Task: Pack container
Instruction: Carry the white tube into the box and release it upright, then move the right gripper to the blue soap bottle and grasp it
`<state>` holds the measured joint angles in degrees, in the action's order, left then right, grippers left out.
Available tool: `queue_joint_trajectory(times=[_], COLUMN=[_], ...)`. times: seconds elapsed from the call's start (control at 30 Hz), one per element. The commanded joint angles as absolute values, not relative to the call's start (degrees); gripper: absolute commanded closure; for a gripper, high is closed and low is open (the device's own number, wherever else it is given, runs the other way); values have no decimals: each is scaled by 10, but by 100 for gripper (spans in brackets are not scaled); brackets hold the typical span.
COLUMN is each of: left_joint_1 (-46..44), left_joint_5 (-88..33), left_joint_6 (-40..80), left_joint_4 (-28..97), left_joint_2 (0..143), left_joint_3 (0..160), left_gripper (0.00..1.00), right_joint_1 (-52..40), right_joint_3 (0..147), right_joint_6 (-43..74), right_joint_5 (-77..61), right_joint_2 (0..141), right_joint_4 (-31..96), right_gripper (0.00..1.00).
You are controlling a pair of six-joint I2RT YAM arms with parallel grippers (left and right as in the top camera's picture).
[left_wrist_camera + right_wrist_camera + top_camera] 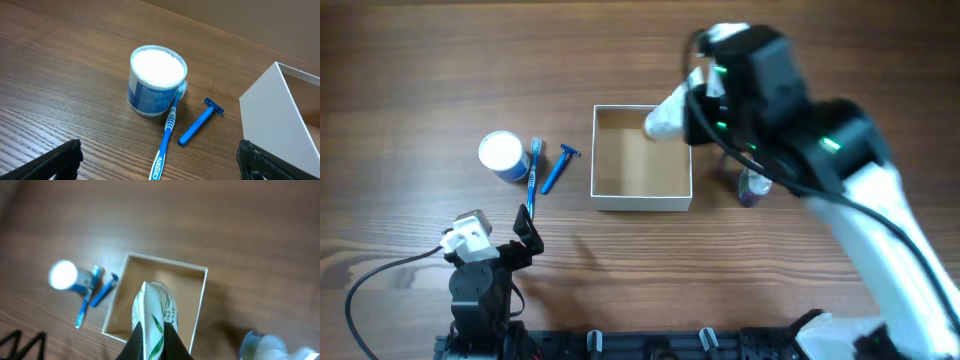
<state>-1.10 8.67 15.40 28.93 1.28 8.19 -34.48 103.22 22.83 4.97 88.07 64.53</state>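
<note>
My right gripper will next lower the white tube into the box beside the box's side facing the clear bottle (676, 152) (189, 295) and let go, since the box's brown inside is empty.
The container (642, 199) is a square white-walled box with a brown inside, at the table's middle; it also shows in the left wrist view (272, 120) and the right wrist view (200, 300). My right gripper (152, 337) is shut on a white tube with green leaf print (152, 307) and holds it over the box's far right corner (665, 118). My left gripper (523, 222) is open and empty near the front left (160, 165). A blue toothbrush (167, 137), a blue razor (197, 127) and a round clear tub of white cotton swabs with a blue label (156, 80) lie left of the box.
A small clear bottle with a purple base (755, 186) stands right of the box, partly under my right arm. A cable (380, 275) runs along the front left of the wooden table.
</note>
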Motion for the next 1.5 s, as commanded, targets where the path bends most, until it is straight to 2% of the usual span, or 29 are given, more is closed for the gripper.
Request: queue_joint_trajectory(times=[0.0,0.3,0.4,0.57,0.6,0.67,0.8,0.9,1.0,1.2,1.47], left_joint_1=[-10,-10,-10,-10,-10,-10,-10,-10,-10,-10,-10], left_joint_5=[84,84,84,84,84,84,84,84,84,84,84], left_joint_6=[155,155,155,155,155,155,155,155,155,155,155], left_joint_4=[288,289,288,288,288,288,288,288,288,288,288], left_joint_2=[9,9,9,9,9,9,9,9,9,9,9], left_joint_3=[81,81,81,81,81,81,81,81,81,81,81], left_gripper=[0,0,0,0,0,0,0,0,0,0,0], right_joint_1=[-345,-345,-345,-344,-344,-344,-344,-344,-342,-324,-197], right_joint_3=[1034,1034,1034,1034,1034,1034,1035,1036,1036,1036,1025], right_joint_6=[258,257,274,269,270,269,269,269,270,272,369], right_joint_5=[60,138,213,204,202,196,197,197,197,197,195], right_joint_2=[950,1067,1092,1108,1108,1108,1105,1081,1035,896,828], right_joint_4=[639,622,621,602,599,591,575,572,576,626,790], right_gripper=[96,96,95,96,91,62,57,39,27,12,9])
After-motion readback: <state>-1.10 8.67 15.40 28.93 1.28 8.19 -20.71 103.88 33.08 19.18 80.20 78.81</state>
